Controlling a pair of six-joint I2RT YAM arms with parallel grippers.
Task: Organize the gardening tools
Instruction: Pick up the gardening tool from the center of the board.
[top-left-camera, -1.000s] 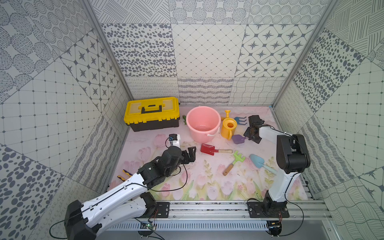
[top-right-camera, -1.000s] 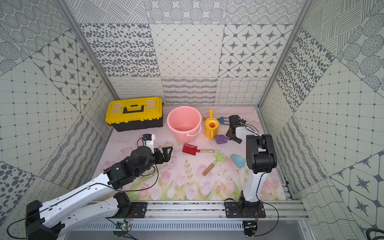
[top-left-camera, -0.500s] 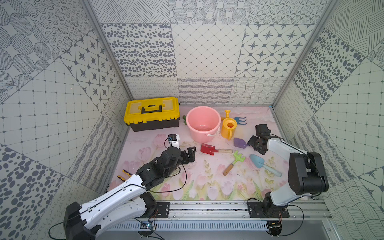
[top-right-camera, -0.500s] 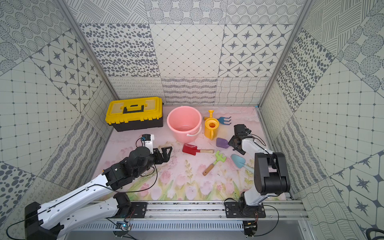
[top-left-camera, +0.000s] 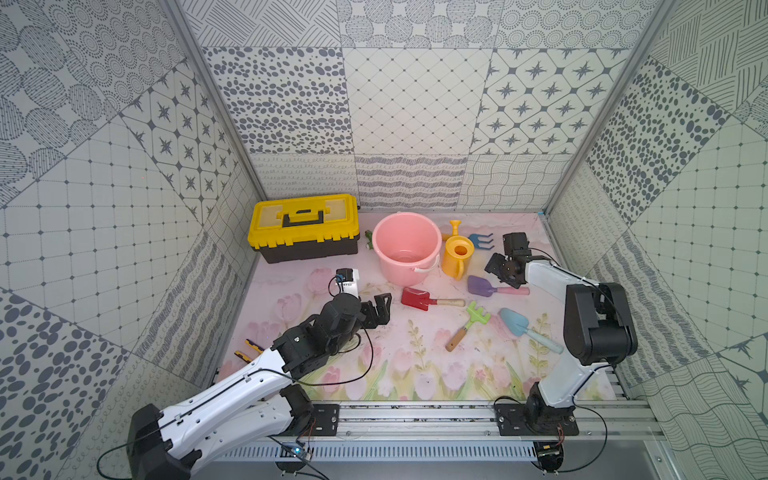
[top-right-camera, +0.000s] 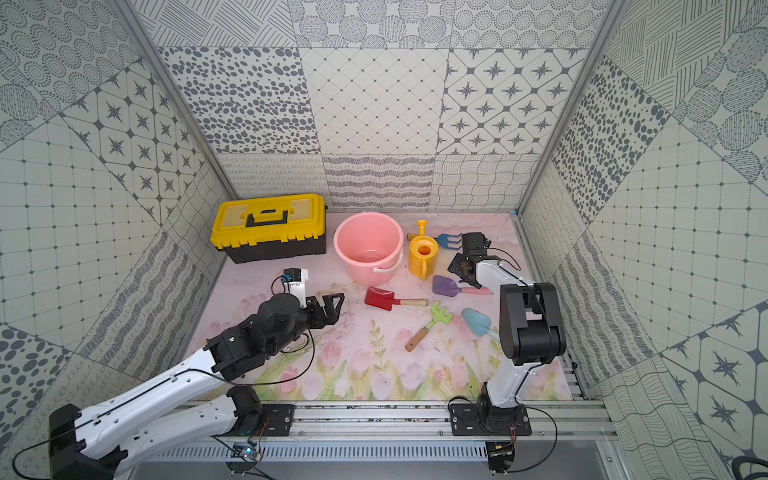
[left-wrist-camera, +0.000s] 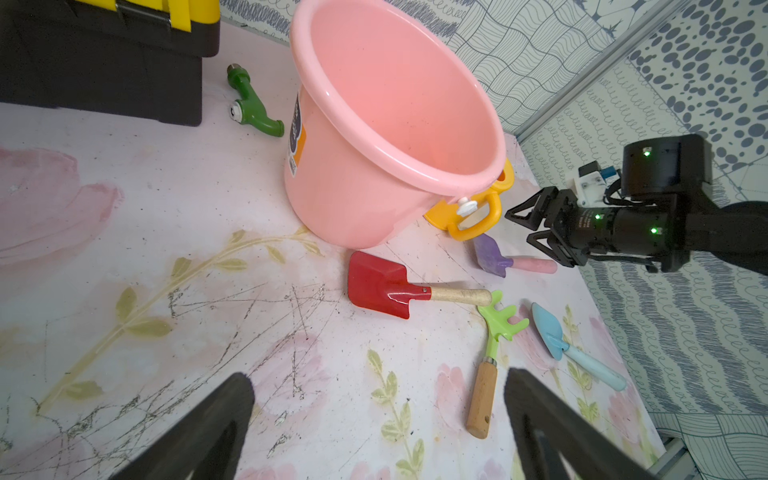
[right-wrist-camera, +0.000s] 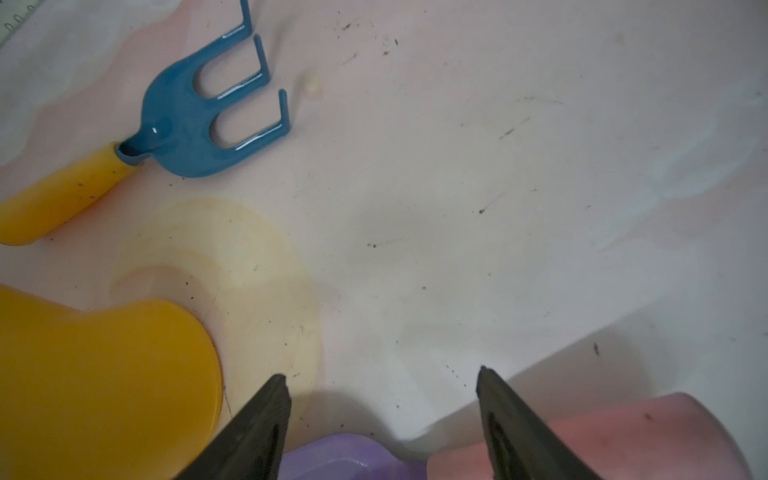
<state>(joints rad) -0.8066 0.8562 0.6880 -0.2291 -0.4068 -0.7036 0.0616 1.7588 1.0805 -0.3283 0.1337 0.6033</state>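
My right gripper needs to move back and down around the purple scoop's pink handle, because the handle is just below and back from my open fingertips.
Several toy gardening tools lie on the floral mat. The red spade is in the middle, with the green rake and the light-blue trowel in front of it to the right. The blue fork lies at the back. My right gripper is open, low over the purple scoop where the blade meets the pink handle, and holds nothing. My left gripper is wide open and empty, left of the red spade.
A pink bucket stands at the back centre, with a yellow watering can beside it on the right. A yellow-and-black toolbox sits shut at the back left. Pliers lie by the left wall. A green fitting lies between toolbox and bucket.
My right gripper's jaws have widened and the arm's elbow swung out and partly back. The purple scoop lies slightly nearer the front. The left arm has not moved.
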